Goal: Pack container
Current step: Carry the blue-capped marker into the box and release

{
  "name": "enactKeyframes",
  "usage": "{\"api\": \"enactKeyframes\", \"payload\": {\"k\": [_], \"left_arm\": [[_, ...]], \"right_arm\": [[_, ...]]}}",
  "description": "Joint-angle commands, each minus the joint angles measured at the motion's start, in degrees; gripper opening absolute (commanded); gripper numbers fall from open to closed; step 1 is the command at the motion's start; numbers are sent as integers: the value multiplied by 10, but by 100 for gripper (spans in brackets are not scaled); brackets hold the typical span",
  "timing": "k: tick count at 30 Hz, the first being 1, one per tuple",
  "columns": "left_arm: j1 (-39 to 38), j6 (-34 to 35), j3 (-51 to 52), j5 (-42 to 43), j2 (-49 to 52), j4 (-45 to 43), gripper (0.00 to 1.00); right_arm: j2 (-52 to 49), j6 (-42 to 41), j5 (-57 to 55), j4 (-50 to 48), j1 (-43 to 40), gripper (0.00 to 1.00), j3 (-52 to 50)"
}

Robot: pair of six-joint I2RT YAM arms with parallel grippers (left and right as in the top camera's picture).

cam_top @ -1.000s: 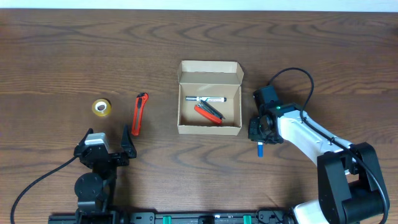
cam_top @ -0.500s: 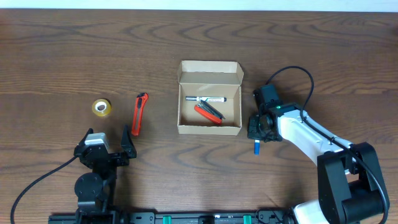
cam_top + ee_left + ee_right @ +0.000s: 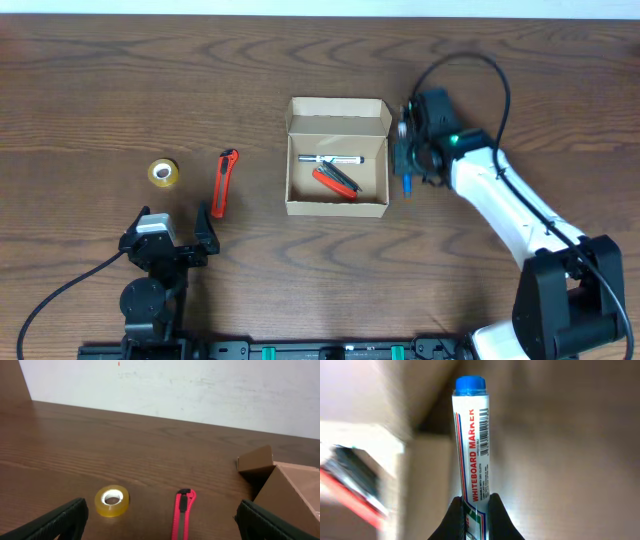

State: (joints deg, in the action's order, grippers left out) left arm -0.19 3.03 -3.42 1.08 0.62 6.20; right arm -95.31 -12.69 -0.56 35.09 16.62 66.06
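The right gripper crosses the box's side to the left in the overhead view next, turns, and lowers over the packed white marker and stapler to release, as the box's flap stands open.
The container [image 3: 337,205], a tan cardboard box with its lid flap open at the back, sits mid-table and holds a white marker and a red and black stapler. My right gripper [image 3: 408,160] is shut on a blue-capped whiteboard marker [image 3: 471,440] and holds it just right of the box's right wall; its blue tip shows in the overhead view [image 3: 407,184]. My left gripper [image 3: 178,240] is open and empty near the front left; its fingers frame the left wrist view [image 3: 160,520]. The box's corner shows there at right [image 3: 280,485].
A yellow tape roll [image 3: 163,172] and a red box cutter [image 3: 224,183] lie left of the box; both show in the left wrist view, tape [image 3: 112,500], cutter [image 3: 182,515]. A black cable [image 3: 470,62] loops above the right arm.
My right gripper has lifted the blue marker off the table and carried it back and left, from front right of the box to beside its right wall. The left arm has not moved.
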Motion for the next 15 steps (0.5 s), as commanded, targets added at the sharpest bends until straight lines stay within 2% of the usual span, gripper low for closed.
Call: {"api": "enactKeyframes", "payload": {"k": [1, 4, 6, 9, 11, 15], "left_arm": [[-2, 4, 16, 0, -3, 13, 95], [-2, 4, 16, 0, -3, 13, 95], [-2, 4, 16, 0, -4, 13, 95], [-2, 4, 16, 0, -3, 13, 95], [-2, 4, 16, 0, -3, 13, 95], [-2, 4, 16, 0, -3, 13, 95]], "right_arm": [[17, 130, 33, 0, -5, 1, 64], [17, 228, 75, 1, -5, 1, 102], [17, 325, 115, 12, -5, 1, 120], [17, 490, 190, 67, -4, 1, 143], [17, 567, 218, 112, -4, 1, 161], [17, 616, 224, 200, -2, 1, 219]]}}
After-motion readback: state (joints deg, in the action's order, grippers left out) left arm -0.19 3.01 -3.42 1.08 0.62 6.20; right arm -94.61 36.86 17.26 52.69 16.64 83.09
